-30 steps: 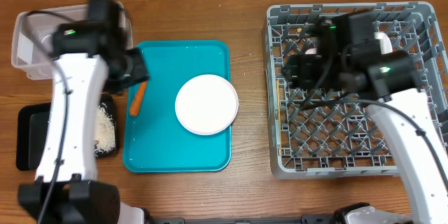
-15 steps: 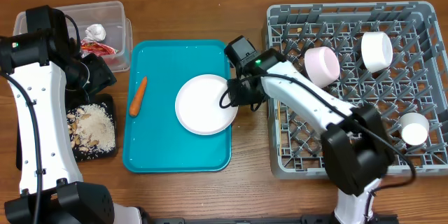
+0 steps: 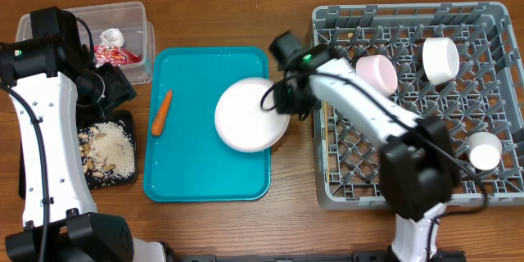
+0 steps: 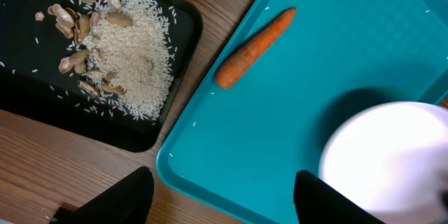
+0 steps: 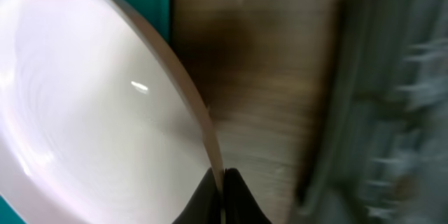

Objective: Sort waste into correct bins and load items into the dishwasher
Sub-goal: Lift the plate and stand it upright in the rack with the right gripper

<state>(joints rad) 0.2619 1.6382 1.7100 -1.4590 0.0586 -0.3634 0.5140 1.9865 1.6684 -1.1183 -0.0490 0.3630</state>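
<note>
My right gripper should next lift the plate point(image 3: 248, 116) outward over the gap between the rack's pink and white dishes, tilt it upright and lower it.
My right gripper point(image 3: 283, 103) is shut on the right rim of the white plate point(image 3: 248, 116), which overhangs the right edge of the teal tray point(image 3: 188, 176). In the right wrist view the fingertips point(image 5: 222, 178) pinch the thin rim of the plate point(image 5: 91, 105). The orange carrot point(image 3: 161, 112) lies on the tray's left side. My left gripper point(image 4: 224, 182) hangs open and empty above the tray's corner, short of the carrot point(image 4: 253, 47). The grey dishwasher rack point(image 3: 409, 168) stands to the right.
The black tray point(image 4: 28, 63) holds rice and peanut shells point(image 4: 84, 21). A clear tub point(image 3: 135, 8) at the back left holds a red wrapper point(image 3: 106, 52) and a paper ball point(image 3: 112, 37). The rack carries a bowl point(image 3: 377, 75) and two cups point(image 3: 440, 59).
The right gripper came from over the rack, closed on the plate's rim and shifted the plate right. The left arm withdrew from the carrot to the left side, then stayed.
</note>
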